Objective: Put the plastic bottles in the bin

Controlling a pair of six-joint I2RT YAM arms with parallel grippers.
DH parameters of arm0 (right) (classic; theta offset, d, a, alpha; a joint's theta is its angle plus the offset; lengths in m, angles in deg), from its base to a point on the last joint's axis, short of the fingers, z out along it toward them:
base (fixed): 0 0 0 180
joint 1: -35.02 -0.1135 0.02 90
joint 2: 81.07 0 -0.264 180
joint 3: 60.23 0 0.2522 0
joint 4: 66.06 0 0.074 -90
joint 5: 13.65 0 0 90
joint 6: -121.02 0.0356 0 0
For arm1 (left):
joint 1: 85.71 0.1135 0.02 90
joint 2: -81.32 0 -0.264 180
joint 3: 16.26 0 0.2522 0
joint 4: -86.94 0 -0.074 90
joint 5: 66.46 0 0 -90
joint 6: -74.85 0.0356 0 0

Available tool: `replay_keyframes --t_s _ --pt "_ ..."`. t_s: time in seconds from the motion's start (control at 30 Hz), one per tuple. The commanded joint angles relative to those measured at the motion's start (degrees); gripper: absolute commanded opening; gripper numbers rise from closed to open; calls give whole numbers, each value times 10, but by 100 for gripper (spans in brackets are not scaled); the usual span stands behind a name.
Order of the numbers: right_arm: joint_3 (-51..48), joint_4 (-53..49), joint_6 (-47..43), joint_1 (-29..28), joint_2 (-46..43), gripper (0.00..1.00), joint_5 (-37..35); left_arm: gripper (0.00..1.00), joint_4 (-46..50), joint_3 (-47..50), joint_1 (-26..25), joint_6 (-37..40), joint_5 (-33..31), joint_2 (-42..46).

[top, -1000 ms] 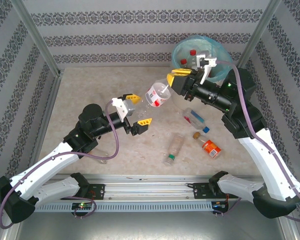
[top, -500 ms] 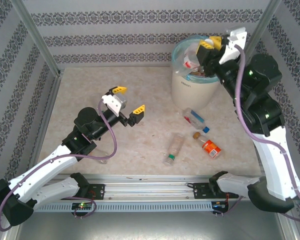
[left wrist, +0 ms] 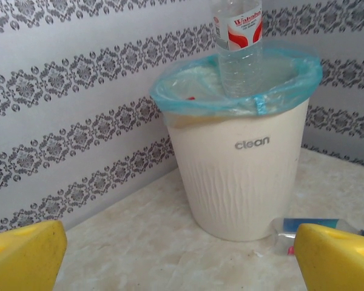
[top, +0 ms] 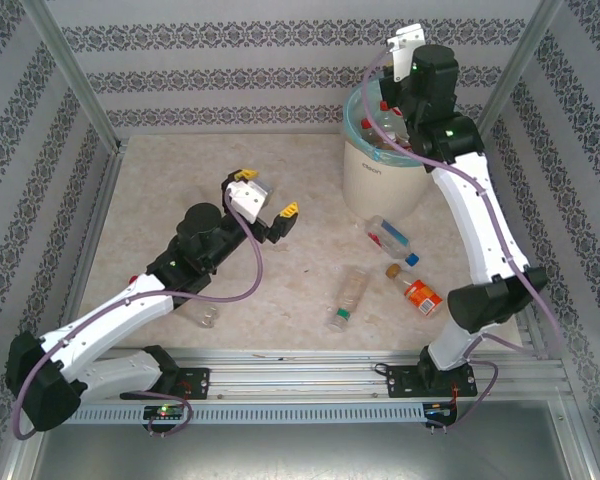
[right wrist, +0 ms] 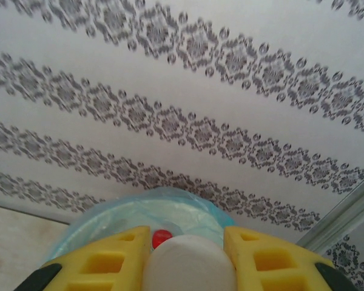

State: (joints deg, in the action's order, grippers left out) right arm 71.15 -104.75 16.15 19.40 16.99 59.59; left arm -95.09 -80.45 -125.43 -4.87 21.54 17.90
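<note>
The bottle's lower end is already inside the turquoise bag rim (left wrist: 230, 103) and the bin's opening is below the right gripper, so the right gripper should next lower into the bag to release the bottle.
My right gripper (right wrist: 183, 242) is shut on a clear plastic bottle (left wrist: 236, 54) with a red and white label. It holds the bottle upright over the bin (top: 380, 180), the lower end dipping inside the turquoise bag rim (left wrist: 230, 103). The bottle's pale round end (right wrist: 188, 267) sits between the yellow fingers, and a red cap (right wrist: 162, 237) shows down in the bin. My left gripper (top: 266, 193) is open and holds nothing, hovering over the table left of the bin. Three bottles lie in front of the bin: a clear one with a blue label (top: 390, 238), an orange one (top: 417, 290) and a clear one with a green cap (top: 348, 297).
Another small clear bottle (top: 208, 316) lies partly under my left arm near the front rail. Patterned walls close the table at the back and both sides. The bin (left wrist: 242, 182) stands at the back right, close to the wall.
My right arm swung the bottle from mid-table to above the bin and turned it upright. The left gripper stayed open and shifted slightly toward the back.
</note>
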Motion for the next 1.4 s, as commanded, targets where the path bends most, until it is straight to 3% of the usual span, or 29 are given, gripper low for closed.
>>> replay_keyframes --t_s 0.0,0.43,0.97,1.27,1.37 --pt "24 8 -5 22 24 0 -25 97 -19 -26 5 21 -10 -17" --pt "-84 21 122 103 71 0 64 97 -46 -26 16 -1 -8 -67" --pt "-141 22 152 137 145 2 105 97 -34 -19 17 -24 -7 -63" --pt "-100 -8 160 139 163 13 118 97 -24 -18 17 -21 -12 -56" --pt "-72 -28 168 137 149 30 127 97 -10 -25 17 -23 -19 -52"
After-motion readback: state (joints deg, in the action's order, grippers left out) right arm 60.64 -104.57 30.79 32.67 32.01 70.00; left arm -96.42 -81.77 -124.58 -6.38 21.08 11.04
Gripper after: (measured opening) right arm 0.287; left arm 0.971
